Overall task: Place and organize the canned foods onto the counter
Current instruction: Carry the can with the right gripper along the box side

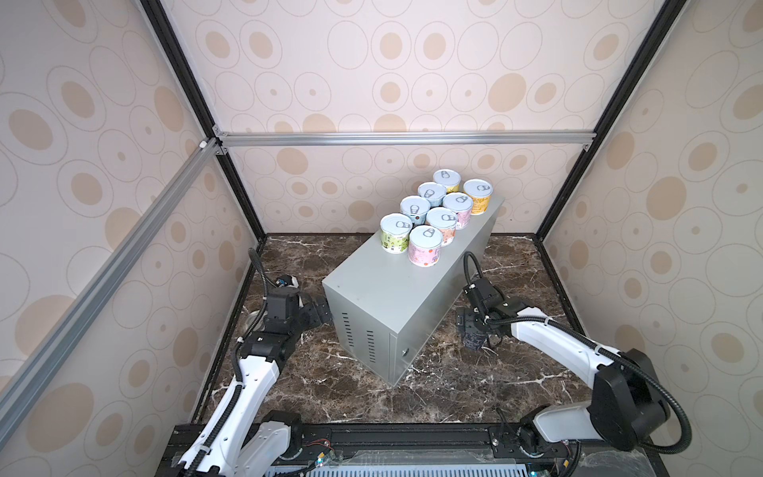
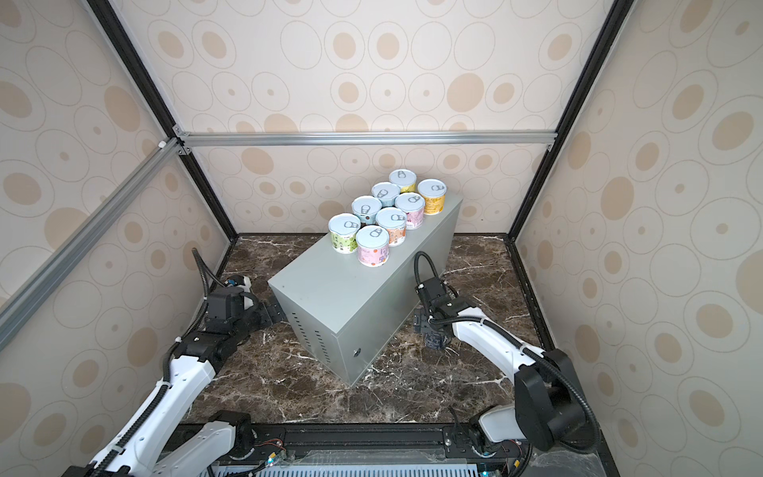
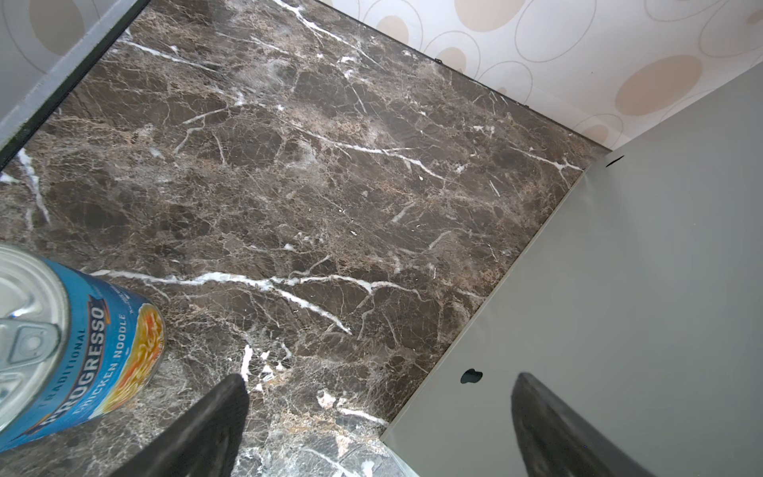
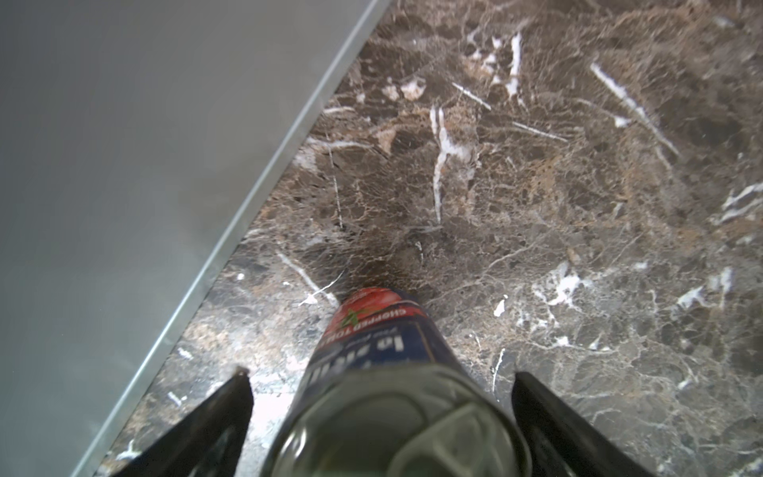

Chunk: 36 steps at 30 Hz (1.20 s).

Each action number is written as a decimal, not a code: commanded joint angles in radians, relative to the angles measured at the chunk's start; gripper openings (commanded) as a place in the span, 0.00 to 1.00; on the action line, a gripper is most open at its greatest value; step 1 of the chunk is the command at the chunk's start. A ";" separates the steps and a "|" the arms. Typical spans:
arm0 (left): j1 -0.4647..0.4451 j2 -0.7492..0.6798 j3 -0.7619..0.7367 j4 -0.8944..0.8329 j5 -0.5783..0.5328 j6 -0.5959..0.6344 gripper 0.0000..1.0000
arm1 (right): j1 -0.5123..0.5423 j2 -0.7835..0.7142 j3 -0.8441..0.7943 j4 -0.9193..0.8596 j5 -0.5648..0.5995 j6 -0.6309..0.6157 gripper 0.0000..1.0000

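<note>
The navy can's body [image 4: 377, 342] is standing below my right gripper, and the gripper's fingers are only on either side of the can's lid. My right gripper will move down around the can's body, tilt flatter and close.
Several short canned foods [image 1: 429, 214] with pale pull-tab lids stand in two rows on the far half of the counter [image 1: 392, 297], a tall grey metal box seen in both top views [image 2: 342, 297]. A dark navy can [image 4: 380, 330] stands upright on the marble to the right of the counter [image 4: 124, 165]. My right gripper [image 4: 382, 373] is open around its top, with a gap on each side. In a top view this can [image 1: 474, 342] shows under the right gripper [image 1: 475, 334]. My left gripper [image 3: 380, 376] is open and empty beside the counter's left wall [image 3: 640, 289]. A blue Progresso can [image 3: 95, 347] stands just outside one finger.
The dark brown marble floor [image 1: 330, 384] surrounds the counter. Vent slots [image 1: 359, 338] face the near left end. Patterned walls and black frame posts [image 1: 243, 198] close in the left, back and right sides.
</note>
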 commanded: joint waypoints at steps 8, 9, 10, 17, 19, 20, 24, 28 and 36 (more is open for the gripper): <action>-0.002 0.002 -0.001 0.059 0.067 0.000 1.00 | 0.069 -0.213 -0.241 0.231 0.134 0.009 0.98; -0.002 0.003 -0.001 0.059 0.067 0.000 0.99 | 0.076 -0.227 -0.262 0.252 0.142 0.008 0.99; -0.001 0.004 -0.001 0.059 0.067 0.000 1.00 | 0.081 -0.241 -0.285 0.272 0.146 0.015 0.99; 0.004 0.007 -0.003 0.060 0.066 0.000 0.99 | 0.122 -0.304 -0.448 0.500 0.181 0.061 0.99; 0.004 0.008 -0.003 0.060 0.065 0.000 0.99 | 0.128 -0.303 -0.489 0.565 0.195 0.074 0.99; 0.004 0.007 -0.002 0.059 0.064 0.001 0.99 | 0.132 -0.302 -0.507 0.600 0.201 0.077 0.98; 0.007 0.011 -0.002 0.060 0.062 0.001 0.99 | 0.136 -0.284 -0.567 0.721 0.216 0.078 0.99; 0.011 0.017 -0.003 0.064 0.068 -0.001 0.99 | 0.137 -0.267 -0.600 0.800 0.239 0.070 0.94; 0.019 0.024 -0.006 0.069 0.076 -0.003 0.99 | 0.137 -0.185 -0.602 0.877 0.267 0.059 0.88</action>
